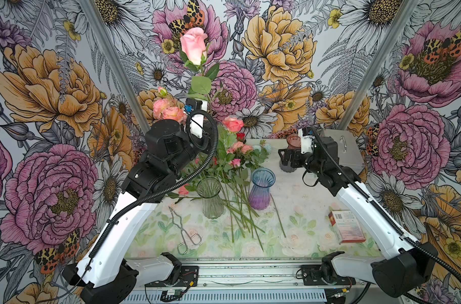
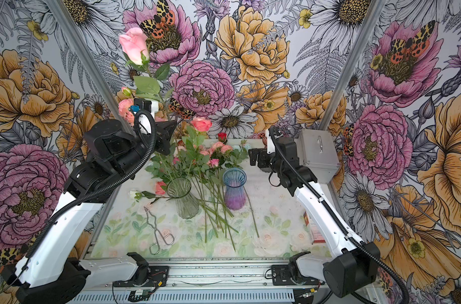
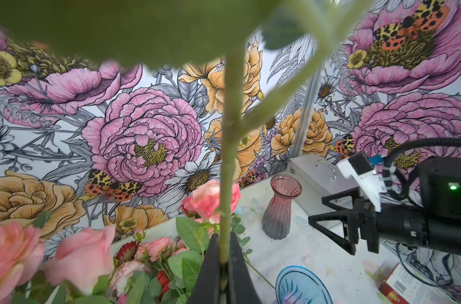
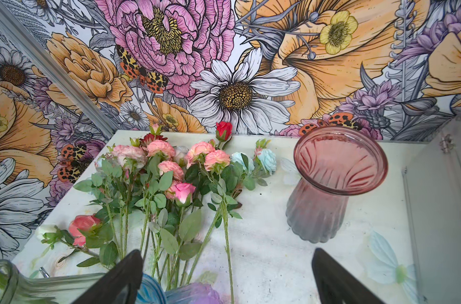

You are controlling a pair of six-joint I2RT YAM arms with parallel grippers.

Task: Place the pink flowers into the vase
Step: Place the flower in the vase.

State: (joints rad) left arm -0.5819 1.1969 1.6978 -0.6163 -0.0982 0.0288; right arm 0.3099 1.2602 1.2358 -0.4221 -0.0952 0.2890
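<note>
The left gripper moves down toward the clear glass vase's opening [image 1: 208,188] next, slides the pink rose's green stem in and releases it. That opening lies well below my gripper.
My left gripper [image 3: 224,250] is shut on the green stem [image 3: 228,158] of a pink rose [image 1: 194,46], held upright and high above the table in both top views. More pink flowers [image 4: 169,168] lie in a heap at the back of the table. Two taller salmon blooms [image 1: 169,110] [image 1: 233,123] stand over a clear glass vase [image 1: 209,197]; their stems seem to run down into it. A blue-purple vase [image 1: 262,188] stands beside it and a pink vase [image 4: 329,184] at the back right. My right gripper [image 4: 224,263] is open and empty, raised above the table near the pink vase.
Metal tongs [image 1: 183,234] lie at the front left. A red and white box [image 1: 346,226] sits at the right edge under the right arm. A grey metal case [image 1: 348,150] stands at the back right. A red rose [image 4: 223,130] and pale blue blooms [image 4: 266,158] lie among the heap.
</note>
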